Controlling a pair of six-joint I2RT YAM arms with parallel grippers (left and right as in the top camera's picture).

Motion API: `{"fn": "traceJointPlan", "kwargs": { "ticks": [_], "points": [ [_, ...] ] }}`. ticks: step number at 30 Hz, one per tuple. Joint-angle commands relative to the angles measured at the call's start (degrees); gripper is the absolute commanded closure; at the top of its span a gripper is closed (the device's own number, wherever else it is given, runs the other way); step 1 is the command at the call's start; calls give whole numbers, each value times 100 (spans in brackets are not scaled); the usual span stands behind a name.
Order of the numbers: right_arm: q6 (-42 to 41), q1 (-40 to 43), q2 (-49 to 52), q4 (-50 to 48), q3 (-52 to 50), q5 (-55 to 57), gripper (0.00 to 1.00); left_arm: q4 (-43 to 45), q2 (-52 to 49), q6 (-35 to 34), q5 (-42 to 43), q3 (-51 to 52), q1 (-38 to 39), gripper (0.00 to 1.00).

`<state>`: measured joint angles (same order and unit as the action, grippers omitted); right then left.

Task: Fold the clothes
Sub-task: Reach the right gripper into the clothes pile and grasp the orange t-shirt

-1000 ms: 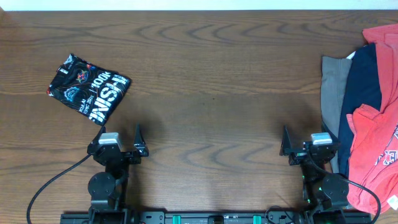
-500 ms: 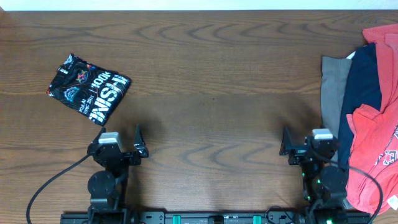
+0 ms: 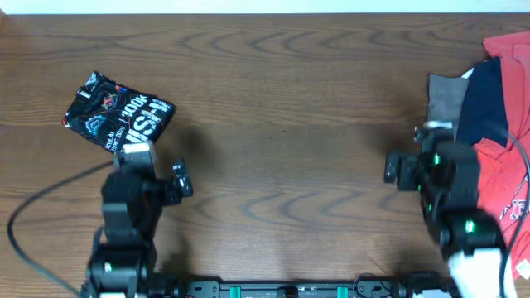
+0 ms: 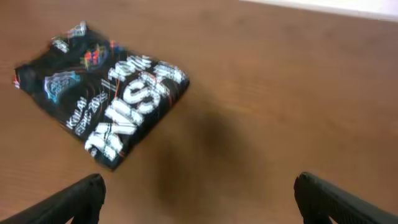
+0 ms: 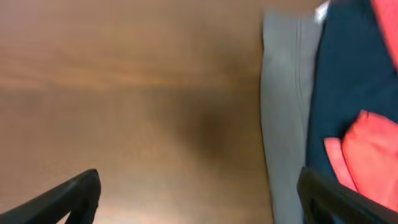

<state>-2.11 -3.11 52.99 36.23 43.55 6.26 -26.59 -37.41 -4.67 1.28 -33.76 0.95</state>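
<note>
I should next move my right gripper past the grey cloth, to the right in the overhead view, and down onto the coral-red fold (image 3: pixel 489 151) (image 5: pixel 365 142), because it lies over part of the navy cloth.
A folded black T-shirt with white print (image 3: pixel 118 122) lies at the left of the table; it also shows in the left wrist view (image 4: pixel 102 93). A pile of clothes lies at the right edge: a grey one (image 3: pixel 445 99), a navy one (image 3: pixel 484 103) and a coral-red one (image 3: pixel 507 170). The right wrist view shows the grey (image 5: pixel 286 106), the navy (image 5: pixel 345 81) and the coral-red (image 5: pixel 373 155) cloth. My left gripper (image 3: pixel 156 168) (image 4: pixel 199 193) is open and empty, just short of the black shirt. My right gripper (image 3: pixel 416 159) (image 5: pixel 199 186) is open and empty beside the grey cloth's edge.
The brown wooden table (image 3: pixel 281 124) runs between the black shirt and the pile. A black cable (image 3: pixel 41 207) trails from the left arm at the near left. The pile hangs past the right edge of the view.
Both arms have lifted from their rest pose and moved away from the near edge, the left toward the black shirt, the right toward the pile. The clothes have not moved.
</note>
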Motion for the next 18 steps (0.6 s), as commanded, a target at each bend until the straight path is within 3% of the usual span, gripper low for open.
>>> {"fn": "traceJointPlan", "kwargs": {
  "ticks": [1,6,9,12,18],
  "points": [
    [-63,151,778,271,719,-116,1,-433,-686,-52,-26,-673,-24,2],
    [-181,339,1567,282,966,398,1,-761,-1377,-52,-26,-1106,-24,2],
    [-1047,780,1910,433,962,1368,2,-754,-1506,-52,-26,-1106,-24,2],
    [-1635,1436,2286,516,960,1792,21,-748,-1543,-52,-28,-1106,-24,2],
    [-1631,2240,2868,461,960,1663,35,-743,-1543,-52,-28,-1106,-24,2]
  ]
}}
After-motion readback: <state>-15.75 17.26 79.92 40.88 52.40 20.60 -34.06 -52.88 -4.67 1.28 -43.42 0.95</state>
